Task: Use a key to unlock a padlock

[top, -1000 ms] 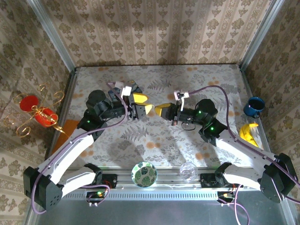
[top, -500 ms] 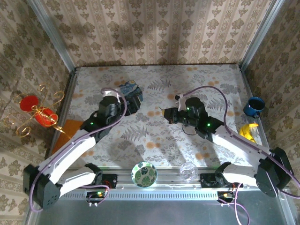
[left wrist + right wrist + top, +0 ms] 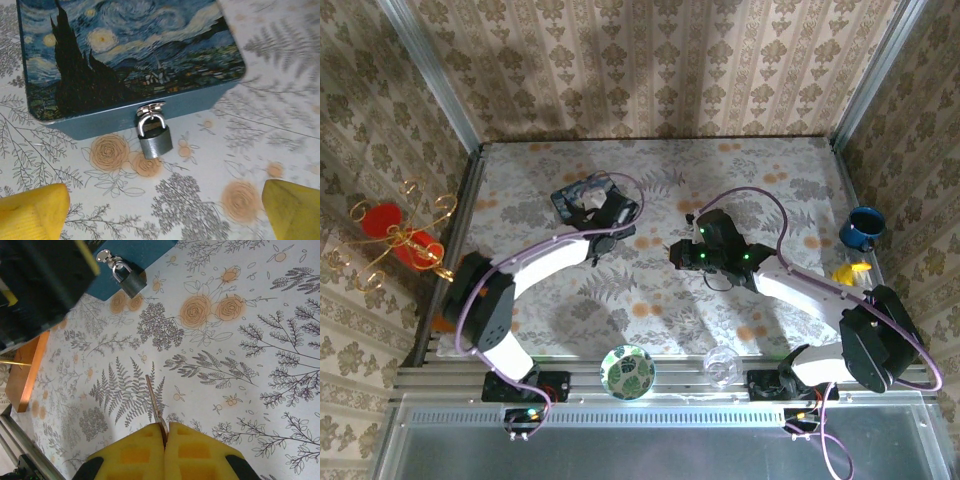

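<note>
The padlock's silver body (image 3: 156,145) sticks out clear of the tin. My left gripper will next go down toward the tin's front until its open fingers are on both sides of the padlock's body, and then it will close.
The small silver padlock (image 3: 154,138) hangs shut from the hasp on the front of a blue starry-night tin (image 3: 125,55) and rests on the tablecloth. My left gripper (image 3: 162,215) hovers just in front of it, open, its yellow fingers (image 3: 32,212) spread wide with nothing between them. My right gripper (image 3: 165,432) is shut on a thin brass key (image 3: 155,402) whose blade sticks out ahead, pointing toward the padlock (image 3: 131,283) but well short of it. From above, the left gripper (image 3: 605,215) is beside the tin (image 3: 572,198) and the right gripper (image 3: 677,252) is mid-table.
A blue mug (image 3: 863,226) and a banana (image 3: 850,272) sit at the right edge. A leaf-patterned bowl (image 3: 627,370) and a clear glass (image 3: 722,365) stand at the front rail. A gold stand with red cups (image 3: 395,238) is outside left. An orange block (image 3: 22,370) lies left.
Both arms have dropped from a raised pose at mid-table. The left gripper swung back to the tin's front. The right gripper moved slightly right and lower with the key.
</note>
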